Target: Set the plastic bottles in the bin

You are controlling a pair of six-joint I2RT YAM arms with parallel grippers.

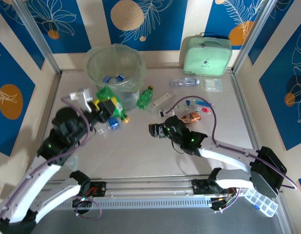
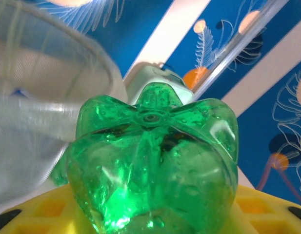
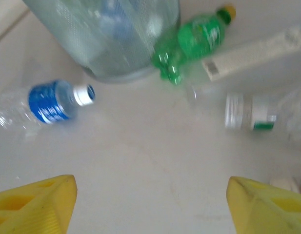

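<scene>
The green bottle still hangs outside the bin, so the left gripper will move outward over the bin's rim, then lower into the bin's opening point(image 1: 114, 70) point(image 2: 38, 61) to let the bottle go.
My left gripper point(image 1: 107, 107) is shut on a green bottle point(image 1: 112, 101), lifted just in front of the bin point(image 1: 114, 68). In the left wrist view the bottle's base point(image 2: 152, 161) fills the space between the yellow fingers point(image 2: 33, 214), with the bin's rim point(image 2: 57, 63) to the left. Clear bottles with blue labels point(image 1: 111, 78) lie inside the bin. Another green bottle point(image 1: 145, 96) point(image 3: 194, 39) lies right of the bin. A clear bottle with a blue label point(image 1: 111, 124) point(image 3: 48, 102) lies on the table. My right gripper point(image 1: 157, 130) point(image 3: 150, 209) is open above bare table.
A mint-green zipped case point(image 1: 207, 53) stands at the back right, with a clear bottle point(image 1: 184, 82) and a small clear box point(image 1: 213, 84) in front of it. A white tube point(image 1: 162, 101) point(image 3: 257, 53), a white-capped jar point(image 3: 250, 114) and a crumpled orange wrapper point(image 1: 193, 117) lie near my right arm.
</scene>
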